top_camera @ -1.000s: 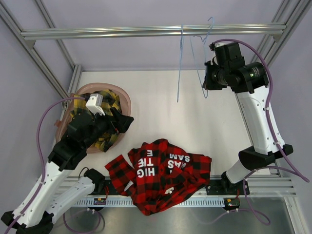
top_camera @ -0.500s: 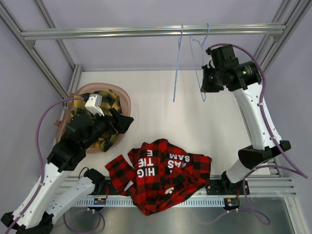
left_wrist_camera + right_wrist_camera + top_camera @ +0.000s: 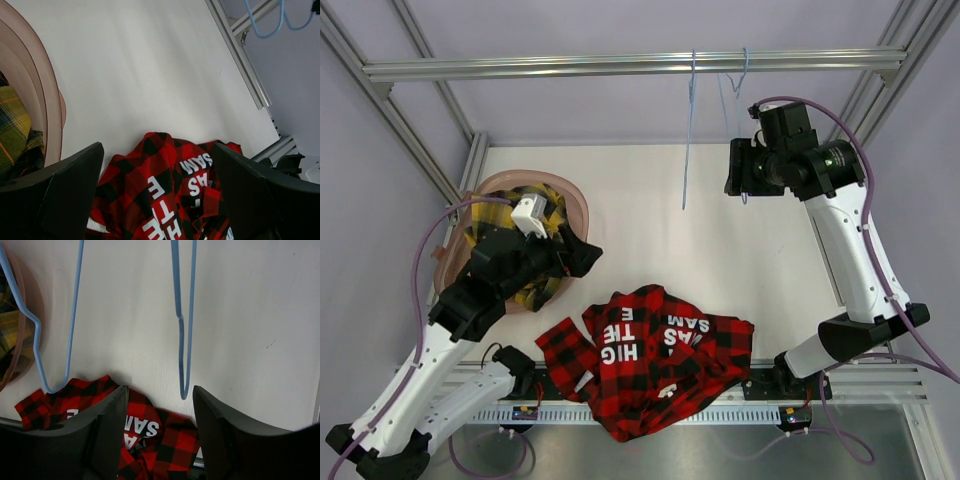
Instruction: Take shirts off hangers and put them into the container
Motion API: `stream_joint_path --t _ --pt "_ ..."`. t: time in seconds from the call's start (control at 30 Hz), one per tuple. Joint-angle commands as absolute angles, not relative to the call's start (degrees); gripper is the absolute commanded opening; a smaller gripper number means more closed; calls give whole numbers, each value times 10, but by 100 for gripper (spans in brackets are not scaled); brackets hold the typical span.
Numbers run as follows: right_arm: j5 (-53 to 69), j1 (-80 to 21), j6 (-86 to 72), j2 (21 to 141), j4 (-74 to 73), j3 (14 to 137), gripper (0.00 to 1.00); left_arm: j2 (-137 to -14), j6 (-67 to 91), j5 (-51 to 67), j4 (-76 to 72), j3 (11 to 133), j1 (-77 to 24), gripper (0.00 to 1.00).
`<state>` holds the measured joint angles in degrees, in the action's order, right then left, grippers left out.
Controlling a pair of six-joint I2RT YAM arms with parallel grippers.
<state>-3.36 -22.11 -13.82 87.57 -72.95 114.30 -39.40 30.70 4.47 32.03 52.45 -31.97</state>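
Note:
I need to bring my left gripper back and down onto the fold at the container-side white letters, because the red-and-black shirt (image 3: 655, 360) is below it, toward my base.
The red-and-black shirt (image 3: 655, 360) with white letters lies crumpled on the table's near edge, off its hanger. The yellow-and-black shirt (image 3: 553, 206) sits in the pinkish container (image 3: 578, 203). Two bare light-blue hangers (image 3: 688, 150) (image 3: 182, 340) hang from the top rail. My right gripper (image 3: 732, 172) is open beside the right-hand hanger, whose lower tip hangs just in front of its fingertips; nothing is gripped. My left gripper (image 3: 586, 256) is wide open and empty at the container's near-right rim (image 3: 47, 120), facing the red shirt (image 3: 170, 190).
A silver aluminium rail (image 3: 570, 67) crosses the back, with frame posts at both sides. A rail with small fixtures runs along the near edge under the red shirt. Bare white tabletop (image 3: 640, 220) lies between the container and the right arm.
The right gripper, shut on the right-hand hanger before, has opened and let it go; the hanger now hangs free. The left arm shifted slightly.

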Motion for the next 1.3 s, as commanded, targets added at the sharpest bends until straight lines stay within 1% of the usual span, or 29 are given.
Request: stream_joint_path --t 0.0,0.07,0.1,0.13,0.3,0.43,0.6,0.67,0.73,0.97,1.1,1.27 --pt "-35 -221 -125 840 -738 1164 66 -403 287 97 321 505 -322 95" --pt "-52 -221 -127 824 -745 1172 72 -403 287 121 320 483 -321 96" --pt "-54 -221 -127 816 -747 1175 77 -403 295 130 320 474 -321 96" --pt "-57 -221 -127 808 -747 1175 79 -403 301 137 317 463 -322 97" --pt "-62 -221 -129 744 -742 1165 83 -390 336 180 311 384 -323 96" --pt "-38 -221 -127 697 -729 1143 84 -388 378 194 300 359 -353 95" --pt "-4 -221 -121 646 -717 1129 85 -445 444 120 287 362 -452 95" --pt "8 -221 -120 627 -716 1127 85 -470 468 91 260 348 -482 95" --pt "32 -221 -120 610 -715 1121 85 -485 499 77 239 335 -495 95" --pt "59 -221 -116 564 -695 1067 85 -526 543 -43 246 300 -536 97" --pt "77 -221 -117 557 -681 1042 86 -591 558 -90 245 325 -583 97" --pt "77 -221 -115 551 -674 1032 86 -740 571 -120 217 375 -660 99"
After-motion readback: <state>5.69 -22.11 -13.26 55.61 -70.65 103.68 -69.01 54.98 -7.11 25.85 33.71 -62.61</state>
